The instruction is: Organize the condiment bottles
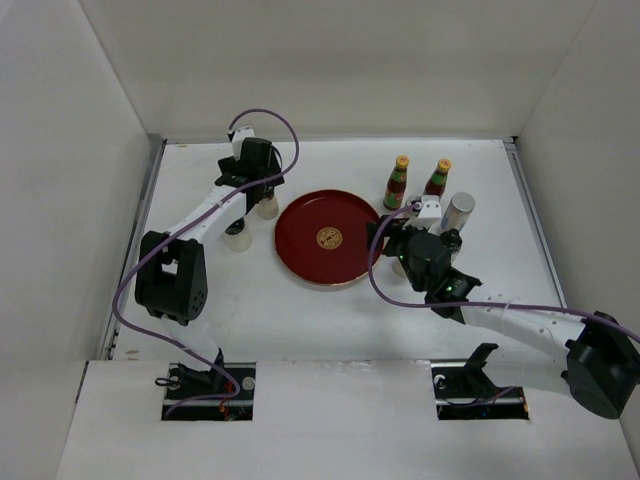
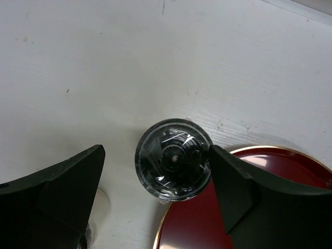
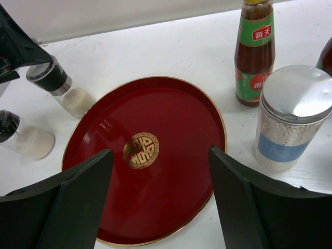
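My left gripper will next move slightly toward the tray and go down around the dark lid (image 1: 268, 191) (image 2: 174, 160).
A short dark-lidded spice jar (image 2: 174, 158) stands on the table at the red tray's (image 2: 290, 166) left rim. My left gripper (image 2: 156, 150) is open around it: the right finger is at the jar's edge and the left finger stands apart. A second spice jar (image 1: 237, 235) stands just nearer. My right gripper (image 3: 161, 150) hangs open over the tray's (image 3: 171, 119) right side with nothing between its fingers. Two yellow-capped sauce bottles (image 1: 397, 183) (image 1: 437, 178) and a silver-topped cylinder (image 3: 290, 119) stand on the table right of the tray.
The round red tray (image 1: 300, 225) with a gold emblem lies mid-table with nothing on it. White walls enclose the table on the left, back and right. Both spice jars (image 3: 59, 85) (image 3: 23, 135) sit close to the tray's left rim.
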Available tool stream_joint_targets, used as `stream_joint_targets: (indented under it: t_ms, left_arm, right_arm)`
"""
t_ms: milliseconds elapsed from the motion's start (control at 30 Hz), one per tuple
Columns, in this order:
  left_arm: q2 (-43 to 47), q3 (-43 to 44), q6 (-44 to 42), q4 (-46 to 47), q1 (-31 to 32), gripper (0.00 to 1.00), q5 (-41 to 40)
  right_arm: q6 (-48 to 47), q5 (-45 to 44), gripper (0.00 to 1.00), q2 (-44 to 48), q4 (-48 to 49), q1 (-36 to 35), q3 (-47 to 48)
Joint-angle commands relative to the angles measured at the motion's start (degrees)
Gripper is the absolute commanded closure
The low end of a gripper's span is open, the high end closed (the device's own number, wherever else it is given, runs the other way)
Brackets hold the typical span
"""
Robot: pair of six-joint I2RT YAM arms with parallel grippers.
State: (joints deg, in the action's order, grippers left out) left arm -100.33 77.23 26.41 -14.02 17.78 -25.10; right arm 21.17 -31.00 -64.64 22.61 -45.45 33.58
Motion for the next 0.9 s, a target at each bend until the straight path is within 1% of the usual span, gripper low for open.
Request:
stream_joint_targets:
  t_ms: [0,333,500,633,667,767,833,867]
  left_arm:
    - [0.2,2.7,1.2,0.8,-0.4,0.20,2.7]
    - [-0.7,1.4,1.2,2.9,-0.2,0.20,3.8]
    - [-2.0,1.9,1.4,2.9,-0.1,0.25,3.9]
    - [-2.3,2.1,1.3,2.9,-0.1,0.36,3.4]
    - [-2.3,2.0,1.4,3.0,-0.1,0.40,3.1]
    - [-0.7,1.9,1.7,3.5,0.2,0.57,2.0]
    - [1.9,1.4,1.6,5.0,0.8,0.62,0.7]
    - [3.6,1.3,1.4,5.7,1.4,0.63,0.1]
  right_arm:
    - [-0.5,0.9,0.20,0.4,3.7,-0.6,1.0]
    - [-0.8,1.4,0.20,-0.3,3.4,-0.8,1.5]
    - [-0.8,1.4,0.19,-0.3,3.4,-0.8,1.5]
    - [-0.8,1.4,0.19,-0.5,3.4,-0.8,1.6]
    - [-0.8,1.4,0.19,-0.5,3.4,-0.8,1.6]
    - [-0.9,1.4,0.19,-0.4,3.4,-0.8,1.5]
    - [-0.9,1.4,0.19,-0.3,3.5,-0.7,1.4]
    - [-0.9,1.4,0.19,-0.3,3.4,-0.7,1.4]
